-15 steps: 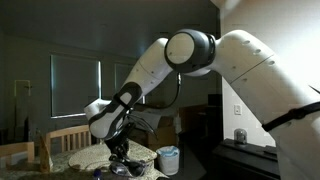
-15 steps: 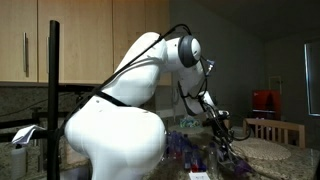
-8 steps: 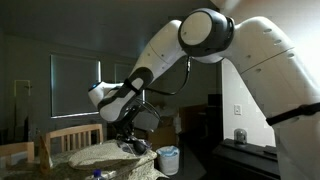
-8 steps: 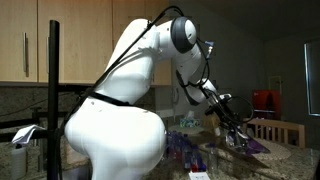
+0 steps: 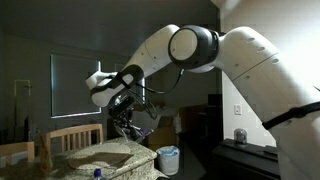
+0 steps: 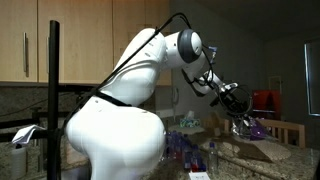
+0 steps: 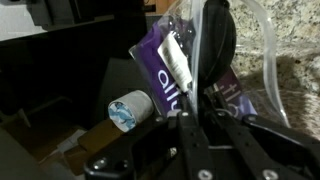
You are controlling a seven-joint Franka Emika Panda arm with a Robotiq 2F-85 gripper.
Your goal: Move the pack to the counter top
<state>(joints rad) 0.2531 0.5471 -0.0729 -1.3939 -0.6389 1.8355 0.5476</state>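
Next, my gripper carries the purple pack outward and down, over the counter top's end by the bin [image 7: 287, 68], before I release it.
My gripper [image 7: 196, 104] is shut on a purple pack [image 7: 163, 68] with a clear plastic wrap. It holds the pack up in the air above the speckled granite counter top [image 7: 292, 38]. In both exterior views the gripper [image 5: 127, 122] [image 6: 242, 120] hangs well above the counter top [image 5: 104, 156] [image 6: 262, 151]. The purple pack [image 6: 256, 128] dangles from the fingers. In both exterior views the pack [image 5: 141, 130] shows some of its purple colour.
A white and blue bin [image 5: 168, 158] stands beside the counter and also shows in the wrist view [image 7: 128, 110]. Wooden chairs [image 5: 66, 139] [image 6: 291, 131] stand behind the counter. A red appliance [image 6: 262, 100] is at the back. The room is dim.
The gripper has risen from the counter surface with the pack held in it, and now holds it clearly higher.
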